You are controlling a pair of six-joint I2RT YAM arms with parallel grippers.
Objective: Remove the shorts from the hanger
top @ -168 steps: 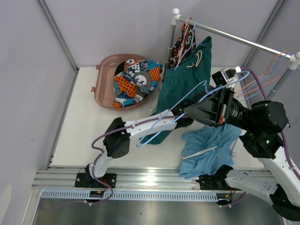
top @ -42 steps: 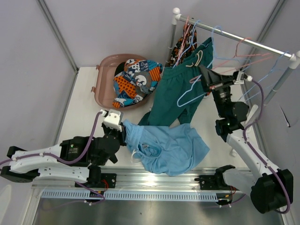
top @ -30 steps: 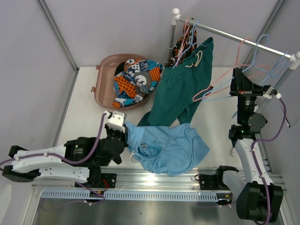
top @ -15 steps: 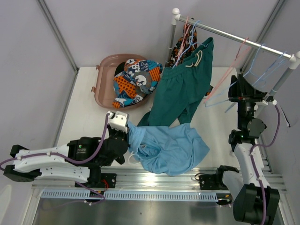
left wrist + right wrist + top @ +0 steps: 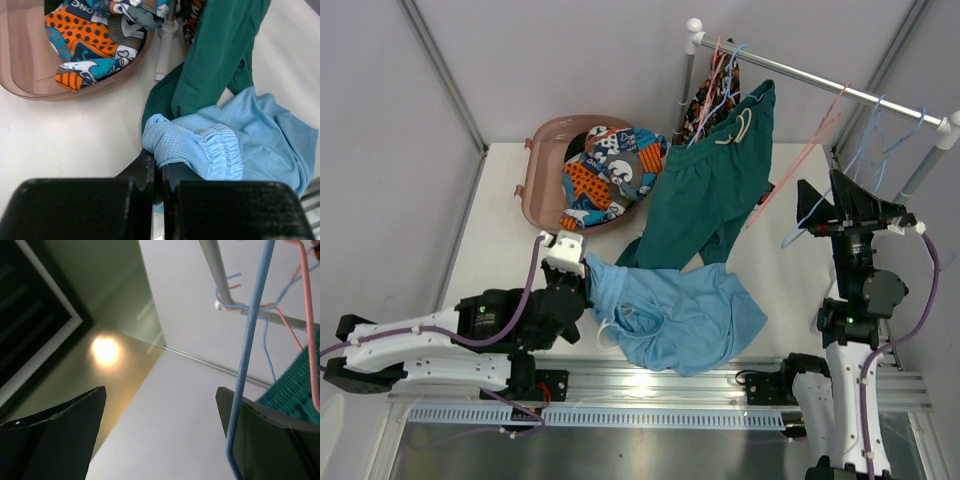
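Note:
My left gripper next needs to lift up and swing outward over the brown basin to let go of the light blue shorts point(image 5: 682, 312), since patterned shorts are already inside the basin.
The light blue shorts point(image 5: 682, 312) lie crumpled on the table's near middle, off any hanger. My left gripper point(image 5: 583, 284) is shut on their gathered waistband point(image 5: 192, 150), which bulges out past the black fingers point(image 5: 145, 167). Teal green shorts point(image 5: 712, 195) hang on a hanger from the rail point(image 5: 820, 85), their legs reaching the table. Beside them at the rail's left end hangs an orange camouflage pair point(image 5: 699, 106). My right gripper point(image 5: 852, 203) points upward under the rail's right end, open and holding nothing point(image 5: 160, 390). A bare blue hanger point(image 5: 249, 365) hangs just in front of its right finger.
A brown basin point(image 5: 542, 152) at the back left holds patterned orange, blue and grey shorts point(image 5: 612, 168). A pink hanger point(image 5: 802, 158) and several blue ones point(image 5: 865, 145) dangle bare from the rail's right half. The rail's upright post point(image 5: 164, 47) stands beside the basin.
My right gripper has opened and let go of the blue hanger, which now hangs on the rail, and has swung well to the right. My left gripper keeps its hold on the light blue shorts.

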